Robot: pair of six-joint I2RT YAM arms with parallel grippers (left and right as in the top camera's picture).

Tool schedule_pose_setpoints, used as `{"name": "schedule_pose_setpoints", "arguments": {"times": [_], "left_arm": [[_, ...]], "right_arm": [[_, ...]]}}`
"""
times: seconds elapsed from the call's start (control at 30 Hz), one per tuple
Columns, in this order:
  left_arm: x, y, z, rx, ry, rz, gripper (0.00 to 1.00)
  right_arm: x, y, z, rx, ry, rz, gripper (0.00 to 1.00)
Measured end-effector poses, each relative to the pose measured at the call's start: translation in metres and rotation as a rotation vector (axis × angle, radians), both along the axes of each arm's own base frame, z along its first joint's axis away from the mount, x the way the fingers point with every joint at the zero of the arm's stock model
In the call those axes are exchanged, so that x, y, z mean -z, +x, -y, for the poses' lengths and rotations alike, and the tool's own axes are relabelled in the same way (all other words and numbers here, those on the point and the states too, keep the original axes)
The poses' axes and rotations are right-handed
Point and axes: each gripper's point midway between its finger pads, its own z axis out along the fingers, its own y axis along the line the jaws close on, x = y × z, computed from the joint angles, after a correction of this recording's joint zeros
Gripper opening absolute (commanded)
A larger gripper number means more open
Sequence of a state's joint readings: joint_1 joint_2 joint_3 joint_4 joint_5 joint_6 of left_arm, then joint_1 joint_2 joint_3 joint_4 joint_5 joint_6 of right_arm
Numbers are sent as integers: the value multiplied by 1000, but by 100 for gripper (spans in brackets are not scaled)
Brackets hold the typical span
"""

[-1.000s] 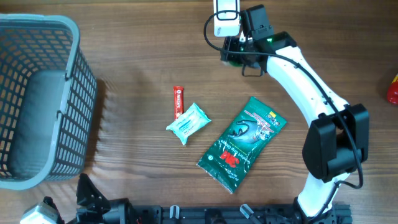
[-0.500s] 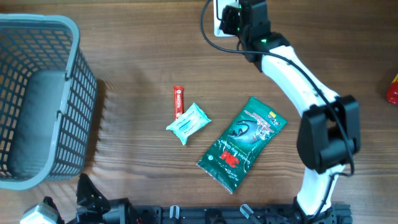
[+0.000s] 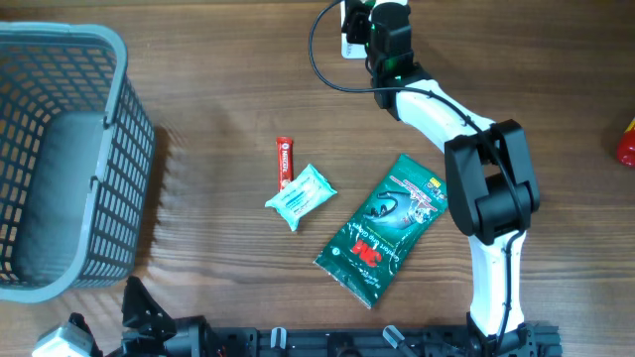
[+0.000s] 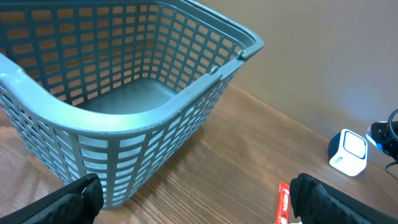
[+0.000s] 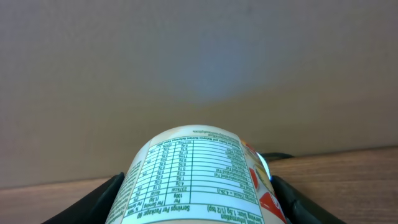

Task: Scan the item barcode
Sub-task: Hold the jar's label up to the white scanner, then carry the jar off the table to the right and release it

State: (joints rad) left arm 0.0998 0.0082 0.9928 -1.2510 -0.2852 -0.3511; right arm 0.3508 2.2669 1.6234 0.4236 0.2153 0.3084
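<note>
The robot's right gripper should next bring the container it is holding to the right in the overhead view, down to bare tabletop by the red object, and let go of it.
A round container with a white nutrition label [image 5: 196,168] lies on its side between the fingers of my right gripper [image 5: 199,202], which is shut on it. Seen from overhead, the right gripper [image 3: 385,32] is at the table's far edge, right beside the white scanner [image 3: 350,27]; the container is hidden under the wrist there. The scanner [image 4: 348,152] shows a bluish glow on its face in the left wrist view. My left gripper [image 4: 199,208] stands open and holds nothing, raised well above the near left of the table.
A grey-blue mesh basket [image 3: 127,109] fills the left side, with its rim [image 4: 112,124] close to the left gripper. A red stick sachet [image 3: 285,162], a wipes pack [image 3: 301,196] and a green 3M pack [image 3: 387,228] lie mid-table. A red object [image 3: 626,144] sits at the right edge.
The right arm has swung its gripper, with the container in it, left and toward the far edge, up against the scanner. The left arm has not moved.
</note>
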Motion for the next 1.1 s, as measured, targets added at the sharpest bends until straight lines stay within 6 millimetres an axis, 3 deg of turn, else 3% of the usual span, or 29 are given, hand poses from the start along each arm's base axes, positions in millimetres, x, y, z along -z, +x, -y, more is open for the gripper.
{"name": "schedule_pose_setpoints", "arguments": {"times": [0.17, 0.23, 0.33, 0.4, 0.47, 0.53, 0.6, 0.67, 0.73, 0.77, 0.87, 0.97, 1.1], "left_arm": [[0, 0, 0, 0, 0, 0, 100], [0, 0, 0, 0, 0, 0, 100], [0, 0, 0, 0, 0, 0, 100], [0, 0, 0, 0, 0, 0, 100], [0, 0, 0, 0, 0, 0, 100], [0, 0, 0, 0, 0, 1, 100], [0, 0, 0, 0, 0, 0, 100], [0, 0, 0, 0, 0, 0, 100], [0, 0, 0, 0, 0, 0, 100], [0, 0, 0, 0, 0, 0, 100], [0, 0, 0, 0, 0, 0, 100], [0, 0, 0, 0, 0, 0, 100], [0, 0, 0, 0, 0, 0, 100]], "right_arm": [[6, 0, 1, 4, -2, -12, 65], [18, -2, 3, 11, -17, -65, 65], [47, -12, 16, 41, -27, -203, 65], [52, -19, 37, 84, -16, -286, 66], [34, -23, 69, 140, 7, -313, 66], [-1, -31, 118, 221, 36, -319, 67], [-38, -48, 186, 331, 62, -324, 67], [-53, -65, 245, 432, 77, -353, 67], [-44, -86, 297, 527, 91, -426, 66], [-29, -102, 323, 574, 102, -498, 66], [6, -134, 375, 660, 150, -630, 66], [36, -158, 409, 705, 212, -727, 66], [78, -179, 436, 748, 270, -830, 66]]}}
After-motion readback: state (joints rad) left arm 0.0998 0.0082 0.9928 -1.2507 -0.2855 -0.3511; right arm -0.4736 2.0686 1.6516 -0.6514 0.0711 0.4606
